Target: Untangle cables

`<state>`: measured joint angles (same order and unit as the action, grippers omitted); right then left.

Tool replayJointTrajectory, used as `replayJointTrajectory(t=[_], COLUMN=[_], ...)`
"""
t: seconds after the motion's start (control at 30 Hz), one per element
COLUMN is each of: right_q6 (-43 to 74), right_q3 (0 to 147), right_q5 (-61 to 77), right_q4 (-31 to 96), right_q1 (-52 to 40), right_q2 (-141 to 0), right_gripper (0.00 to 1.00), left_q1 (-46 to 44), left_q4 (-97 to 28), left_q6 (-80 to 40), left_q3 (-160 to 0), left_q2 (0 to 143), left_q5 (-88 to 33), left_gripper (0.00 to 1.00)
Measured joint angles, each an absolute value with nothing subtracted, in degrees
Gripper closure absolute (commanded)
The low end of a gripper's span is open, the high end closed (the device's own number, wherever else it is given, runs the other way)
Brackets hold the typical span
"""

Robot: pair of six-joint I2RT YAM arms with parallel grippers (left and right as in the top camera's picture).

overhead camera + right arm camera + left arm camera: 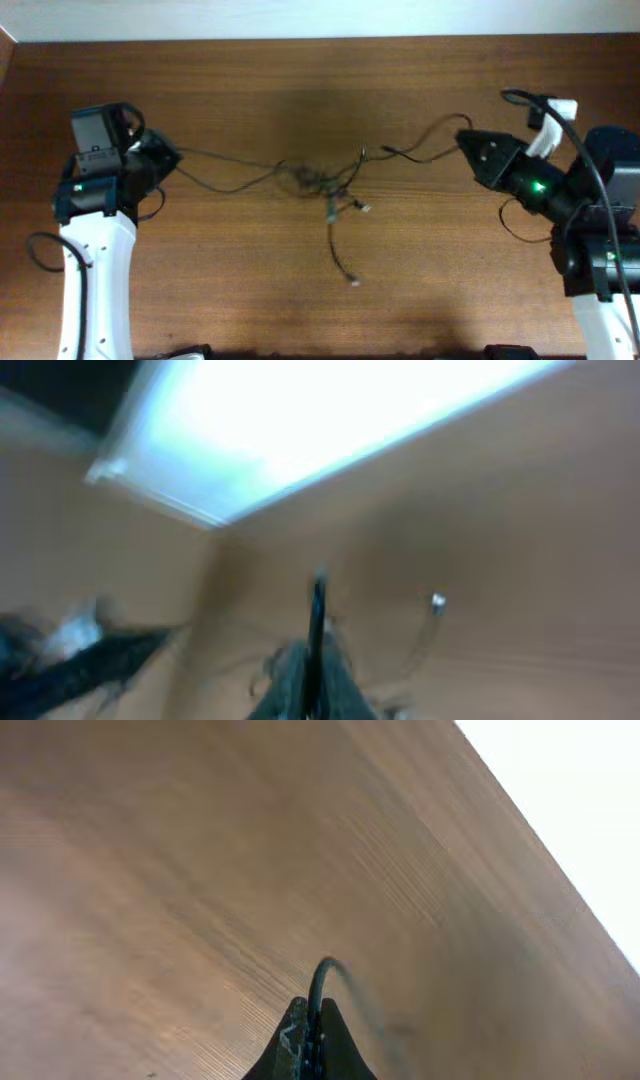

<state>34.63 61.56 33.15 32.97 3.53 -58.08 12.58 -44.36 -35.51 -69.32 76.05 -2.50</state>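
The piece of cable bends slackly, so my right gripper will next move back and to the right in the overhead view, away from the tangled knot, and the cable will then pull tight and slip out of its shut fingers.
Thin black cables (318,178) hang in a tangled knot above the table's middle, with strands running left and right and one loose end trailing toward the front (352,281). My left gripper (176,157) is shut on a cable strand at the left; the left wrist view shows the cable (322,976) pinched between its fingers (313,1020). My right gripper (462,141) is shut on a cable strand at the right; the blurred right wrist view shows a black cable (316,610) rising from its closed fingers (312,660), with a plug end (437,600) beyond.
The brown wooden table (320,300) fills the view. A pale wall edge (320,18) runs along the back. Thicker black arm cables loop near the left arm (40,250) and the right arm (515,98).
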Motion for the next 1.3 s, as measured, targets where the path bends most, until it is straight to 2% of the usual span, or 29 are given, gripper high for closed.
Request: replayJointTrajectory(t=[0.1, 0.23, 0.37, 0.47, 0.67, 0.77, 0.87, 0.97, 1.1, 1.17, 1.3], right_q6=[38.5, 41.1, 45.0, 46.3, 46.6, 45.5, 44.6, 44.3, 43.7, 42.7, 37.5], right_q3=[61.5, 61.3, 61.3, 61.3, 61.3, 61.3, 61.3, 61.3, 61.3, 61.3, 61.3], right_q5=[18.2, 5.1, -5.3, -8.4, -5.9, -3.9, -4.7, -6.1, -4.8, -0.3, 13.4], right_q4=[47.0, 53.6, 58.2, 58.3, 58.3, 58.3, 58.1, 58.2, 56.5, 55.6, 55.1], right_q1=[4.4, 4.5, 6.8, 11.6, 25.1, 27.4, 27.8, 32.1, 41.5, 42.7, 38.3], right_q2=[-59.7, -63.0, -66.1, -66.8, -66.8, -66.8, -66.8, -66.9, -67.2, -67.7, -69.5], right_gripper=[0.96, 0.96, 0.96, 0.96, 0.96, 0.96, 0.96, 0.96, 0.96, 0.96, 0.96], left_q1=[15.1, 19.1, 20.7, 24.8, 31.0, 31.3, 30.6, 32.0, 39.4, 40.2, 35.6], left_q4=[-44.4, -43.2, -31.9, -30.2, -30.2, -29.7, -23.6, -21.1, -20.6, -21.9, -19.8], left_q6=[-43.9, -53.5, -50.6, -47.7, -46.0, -46.0, -43.2, -40.7, -39.8, -39.8, -39.2], left_q3=[-69.3, -69.3, -69.3, -70.9, -73.8, -73.8, -73.8, -75.0, -76.9, -77.3, -77.3], left_q2=[76.1, 76.1, 76.1, 76.1, 76.1, 76.1, 76.1, 76.1, 76.1, 76.1, 79.2], left_q5=[4.1, 7.2, 7.1, 6.5, -0.1, -6.5, -11.6, -12.5, -11.2, -13.0, -27.9], left_gripper=[1.0, 1.0, 1.0, 1.0, 1.0, 1.0, 1.0, 1.0, 1.0, 1.0, 1.0])
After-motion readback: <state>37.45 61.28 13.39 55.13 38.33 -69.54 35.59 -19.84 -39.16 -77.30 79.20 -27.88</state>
